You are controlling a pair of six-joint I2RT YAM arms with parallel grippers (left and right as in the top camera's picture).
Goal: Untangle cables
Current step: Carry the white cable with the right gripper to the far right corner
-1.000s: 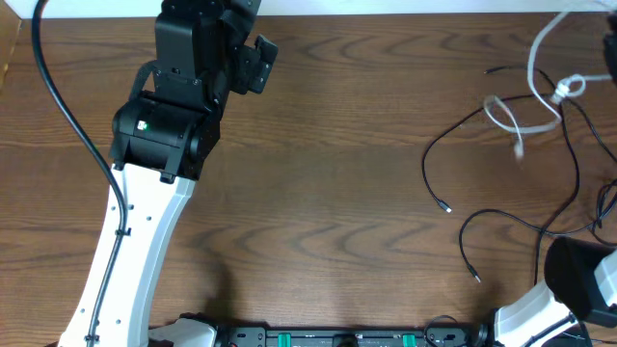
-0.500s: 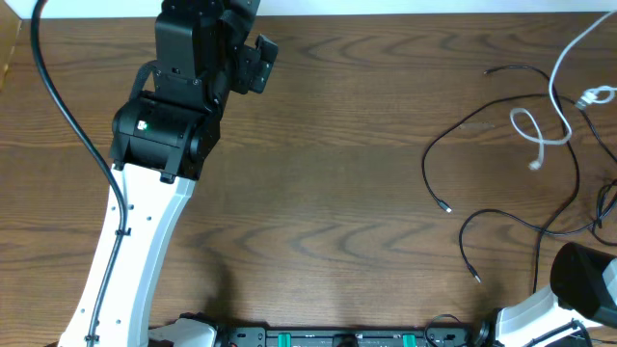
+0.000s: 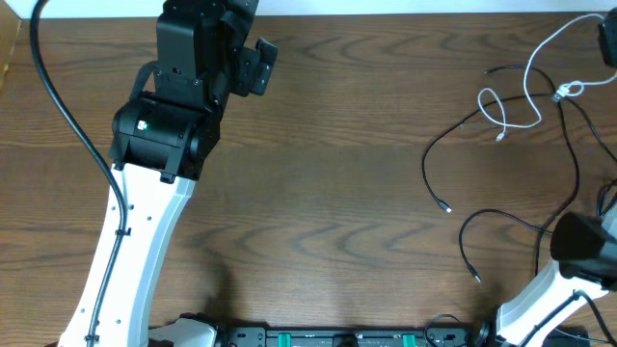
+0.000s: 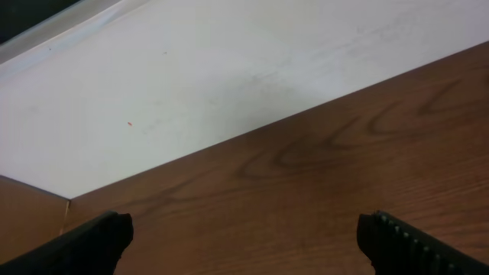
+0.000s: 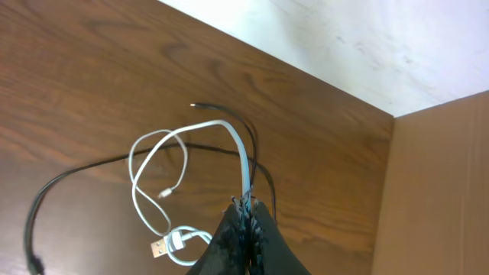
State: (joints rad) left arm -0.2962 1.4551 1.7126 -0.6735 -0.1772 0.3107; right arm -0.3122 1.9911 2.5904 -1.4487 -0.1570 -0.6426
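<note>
The white cable's loop lies across a black cable. My right gripper will move outward toward the white wall strip (image 3: 521,7) (image 5: 298,38) first, then go to the left in the overhead view.
My right gripper (image 5: 246,206) is shut on the white cable (image 5: 241,156), which rises from the jaws, loops to the left and ends in a USB plug (image 5: 159,248). In the overhead view the right gripper (image 3: 609,40) sits at the far right edge. From there the white cable (image 3: 536,58) hangs down into a loop over the table. Thin black cables (image 3: 453,127) lie tangled below it, with plug ends at the left (image 3: 445,207) and lower down (image 3: 476,279). A black cable (image 5: 76,172) crosses under the white loop. My left gripper (image 4: 244,233) is open over bare wood.
The left arm (image 3: 159,135) stretches across the table's left side to the far edge. A white wall strip (image 4: 191,84) borders that far edge. A brown cardboard side (image 5: 443,191) stands at the table's right end. The right arm's elbow (image 3: 583,246) is near the black cables.
The white cable's loop swung right, then back left and higher. The right gripper has come back into overhead view at the far right, and the right elbow has risen. The left arm is still.
</note>
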